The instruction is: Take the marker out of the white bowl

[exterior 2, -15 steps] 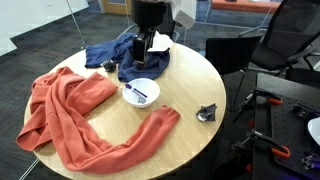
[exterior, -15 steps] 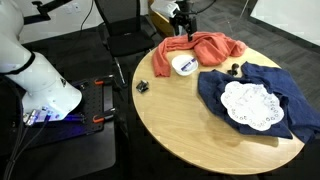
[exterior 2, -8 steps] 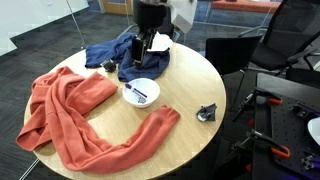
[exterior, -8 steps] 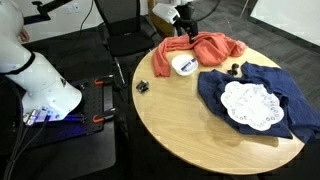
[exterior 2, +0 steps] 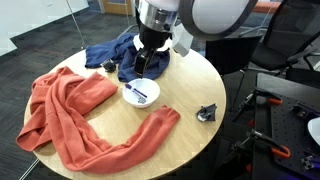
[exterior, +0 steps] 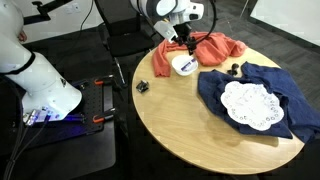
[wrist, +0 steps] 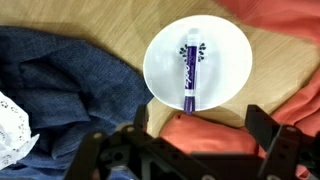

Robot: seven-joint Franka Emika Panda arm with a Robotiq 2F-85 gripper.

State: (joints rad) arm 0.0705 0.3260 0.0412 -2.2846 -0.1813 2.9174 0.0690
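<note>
My gripper lowers into the white bowl (wrist: 220, 55) next and closes around the marker's dark end (wrist: 189, 102), since that end points toward the gap between my open fingers.
The white bowl (wrist: 220, 55) stands on the round wooden table, also seen in both exterior views (exterior: 184, 66) (exterior 2: 147, 87). The marker (wrist: 188, 75) lies inside it across the middle. It is a slim stick with a pale patch at one end, and the rest looks dark purple. It shows as a dark streak in an exterior view (exterior 2: 140, 94). My gripper (wrist: 200, 125) hangs open and empty above the bowl's near rim, with one finger on each side. It is also in both exterior views (exterior: 183, 43) (exterior 2: 146, 63). It touches nothing.
An orange cloth (exterior: 210, 46) (exterior 2: 70, 115) (wrist: 215, 140) lies right beside the bowl. A blue cloth (exterior: 262, 80) (exterior 2: 122, 52) (wrist: 60, 85) carries a white lace doily (exterior: 249, 104) (wrist: 8, 125). A small black object (exterior: 142, 87) (exterior 2: 207, 113) sits near the table edge.
The arm has lowered the gripper towards the bowl. The bowl, marker and cloths have not moved.
</note>
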